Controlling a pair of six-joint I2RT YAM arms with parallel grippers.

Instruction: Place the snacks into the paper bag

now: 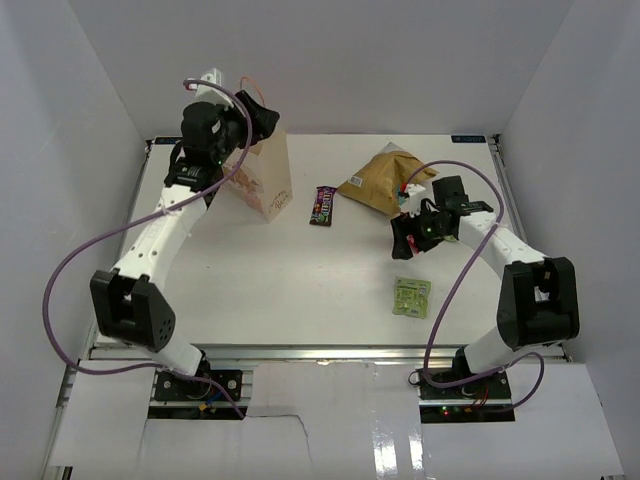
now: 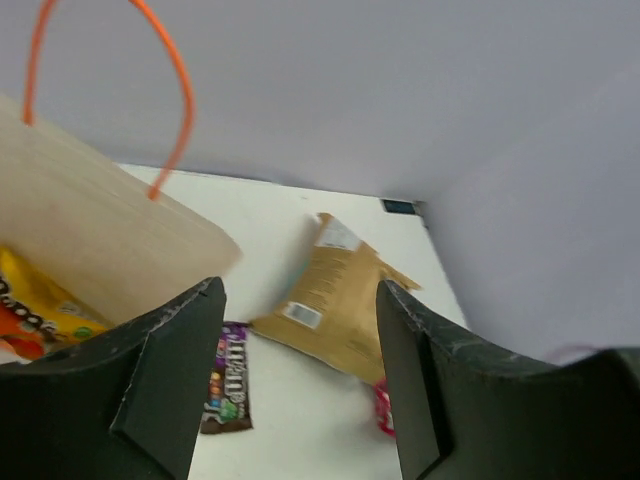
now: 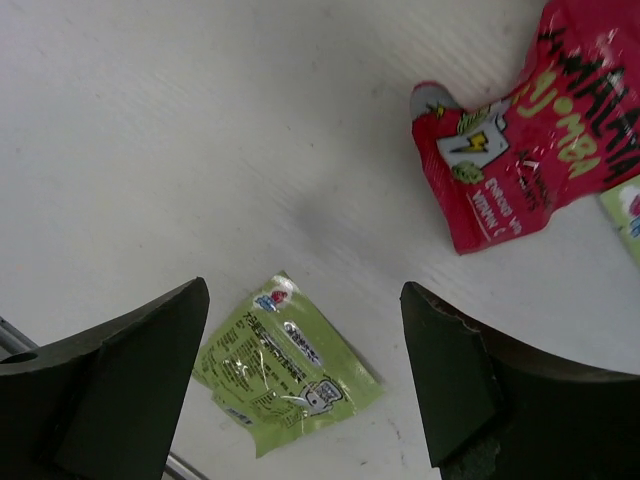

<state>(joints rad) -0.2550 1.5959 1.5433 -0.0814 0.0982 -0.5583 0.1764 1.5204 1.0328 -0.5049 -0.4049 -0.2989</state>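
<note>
I should move my right gripper back and down onto the middle of the light green packet [image 1: 411, 297] [image 3: 285, 365] next. It is below my right gripper and nearer my base.
The cream paper bag [image 1: 266, 182] stands upright at the back left. In the left wrist view it [image 2: 95, 225] shows an orange loop handle [image 2: 172, 92] and yellow and orange packets [image 2: 30, 312] inside. My left gripper [image 1: 258, 120] [image 2: 300, 385] is open and empty, just above the bag's mouth. A dark brown candy packet [image 1: 322, 205] [image 2: 228, 382] and the tan chip bag [image 1: 385, 180] [image 2: 335, 300] lie on the table. My right gripper [image 1: 406, 236] [image 3: 305, 385] is open and empty, above the table between a red packet [image 3: 530, 160] [image 2: 383, 408] and a light green packet [image 1: 411, 297] [image 3: 285, 365].
White walls enclose the table [image 1: 300, 280] on three sides. The edge of another light green wrapper [image 3: 627, 205] shows by the red packet. Purple cables loop beside both arms.
</note>
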